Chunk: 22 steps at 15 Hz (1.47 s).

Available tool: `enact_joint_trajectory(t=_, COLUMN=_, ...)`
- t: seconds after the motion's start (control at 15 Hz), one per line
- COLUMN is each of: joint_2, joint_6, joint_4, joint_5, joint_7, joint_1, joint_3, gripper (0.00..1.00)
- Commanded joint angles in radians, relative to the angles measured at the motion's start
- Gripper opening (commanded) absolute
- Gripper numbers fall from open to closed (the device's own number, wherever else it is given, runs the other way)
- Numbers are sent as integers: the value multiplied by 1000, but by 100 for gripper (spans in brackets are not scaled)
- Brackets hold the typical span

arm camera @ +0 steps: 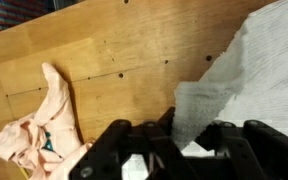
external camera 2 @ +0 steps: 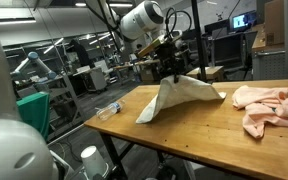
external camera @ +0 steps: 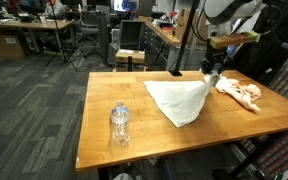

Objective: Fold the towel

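The gripper moves outward over the towel's flat spread part next and releases the towel's held corner there, since the rest lies open on that side.
A white towel (external camera: 181, 100) lies on the wooden table (external camera: 104, 130), with one corner lifted. My gripper (external camera: 212, 72) is shut on that corner and holds it above the table. In an exterior view the towel (external camera 2: 179, 98) hangs like a tent from the gripper (external camera 2: 172, 72). In the wrist view the towel (arm camera: 259, 70) runs up between the black fingers (arm camera: 184, 140), with the rest spread at the right.
A clear plastic water bottle (external camera: 120, 124) lies near the table's front left and shows lying in an exterior view (external camera 2: 108, 109). A pink cloth (external camera: 240, 93) is crumpled next to the towel, seen also in the other views (external camera 2: 266, 104) (arm camera: 39, 135).
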Motion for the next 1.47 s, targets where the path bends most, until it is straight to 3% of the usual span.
enact_joint_trajectory(t=0.0, joint_2=157, joint_6=-140, joint_4=252, joint_5=-36, joint_7=-22, joint_1=50, joint_3=30, gripper=7)
enact_joint_trajectory(t=0.6, joint_2=484, joint_6=-188, joint_4=706, joint_5=-42, joint_7=-34, joint_1=161, joint_3=18, gripper=7)
enact_joint_trajectory(t=0.87, joint_2=588, joint_6=-213, joint_4=896, joint_5=19, joint_7=-23, joint_1=172, joint_3=17, gripper=7)
enact_joint_trajectory(t=1.4, joint_2=752, joint_6=-371, joint_4=1206, joint_5=172, joint_7=-22, joint_1=183, joint_3=32, gripper=7)
